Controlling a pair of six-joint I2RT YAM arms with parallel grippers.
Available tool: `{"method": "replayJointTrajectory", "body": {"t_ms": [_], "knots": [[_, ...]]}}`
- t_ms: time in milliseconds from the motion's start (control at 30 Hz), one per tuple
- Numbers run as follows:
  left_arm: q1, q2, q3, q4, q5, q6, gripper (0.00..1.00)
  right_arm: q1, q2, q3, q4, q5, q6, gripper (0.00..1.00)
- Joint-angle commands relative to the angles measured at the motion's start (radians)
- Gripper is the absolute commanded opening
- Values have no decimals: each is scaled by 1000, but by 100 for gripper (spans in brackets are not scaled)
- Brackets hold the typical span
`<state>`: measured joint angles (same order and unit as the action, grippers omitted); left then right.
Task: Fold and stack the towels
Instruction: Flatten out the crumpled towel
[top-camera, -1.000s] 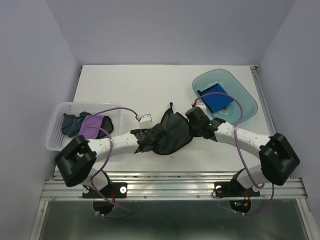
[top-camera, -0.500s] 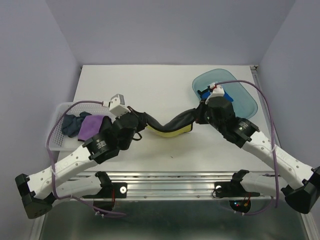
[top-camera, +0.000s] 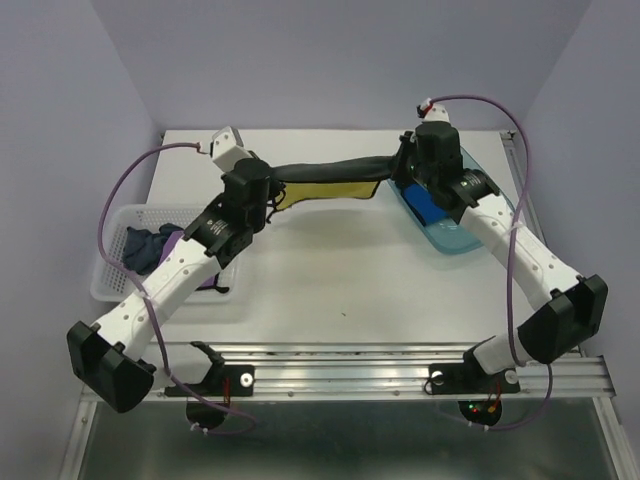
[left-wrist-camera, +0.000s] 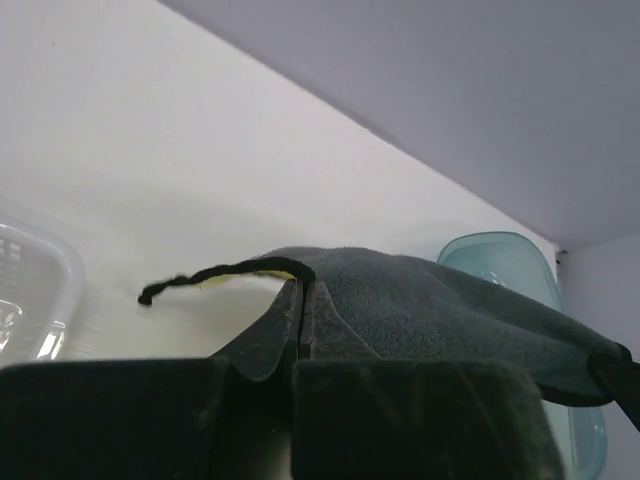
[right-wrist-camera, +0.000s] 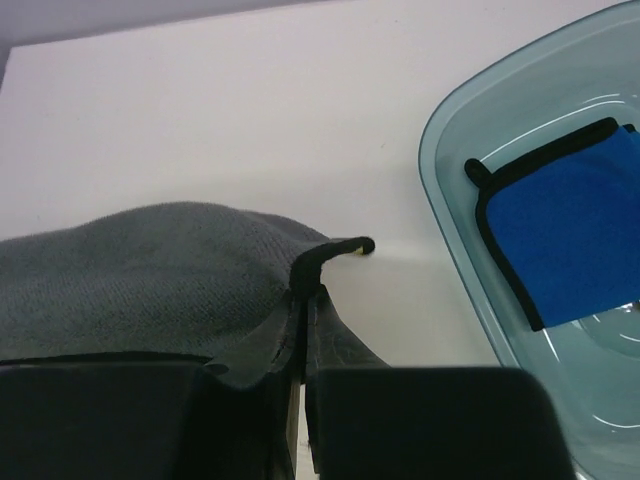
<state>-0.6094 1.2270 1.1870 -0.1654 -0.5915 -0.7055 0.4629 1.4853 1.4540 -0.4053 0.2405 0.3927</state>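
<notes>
My right gripper next needs to draw back and down, toward my base, to release the towel's corner on top of the towel's other half, once that half lies on the open tabletop below.
A dark grey towel (top-camera: 325, 172) with a yellow underside and black edging hangs stretched between both grippers above the far part of the table. My left gripper (top-camera: 272, 190) is shut on its left corner (left-wrist-camera: 290, 275). My right gripper (top-camera: 398, 172) is shut on its right corner (right-wrist-camera: 315, 262). A bright blue towel (top-camera: 432, 207) with black edging lies folded in the teal tray (top-camera: 492, 205), also seen in the right wrist view (right-wrist-camera: 570, 235). A purple towel (top-camera: 178, 245) and a dark navy towel (top-camera: 143, 246) lie in the white basket (top-camera: 112, 272).
The teal tray (right-wrist-camera: 450, 240) sits at the back right, right beside my right gripper. The white basket stands at the left edge, under the left arm's forearm. Purple cables loop above both arms.
Both grippers have lifted the dark towel off the table's middle, carried it toward the back wall and pulled it taut between them. The arms have stretched out.
</notes>
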Motion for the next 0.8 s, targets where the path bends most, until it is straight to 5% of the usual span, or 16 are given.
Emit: {"method": "replayJointTrajectory", "body": {"t_ms": [0, 200, 333, 467, 667, 767], "knots": [[-1, -127, -1, 63, 45, 44, 0, 6, -127, 36, 6, -56, -22, 1], [-33, -360, -213, 112, 272, -44, 0, 5, -444, -196, -27, -200, 70, 1], [-257, -487, -351, 119, 224, -136, 0, 6, -627, -383, -24, -360, 185, 1], [-369, -578, -398, 118, 194, -206, 0, 6, -723, -417, -61, -460, 225, 1], [-400, -514, -388, 35, 35, -267, 0, 5, -696, -460, -96, -198, 227, 1], [-365, -421, -351, -69, -178, -327, 0, 5, -569, -503, -43, -16, 227, 1]]}}
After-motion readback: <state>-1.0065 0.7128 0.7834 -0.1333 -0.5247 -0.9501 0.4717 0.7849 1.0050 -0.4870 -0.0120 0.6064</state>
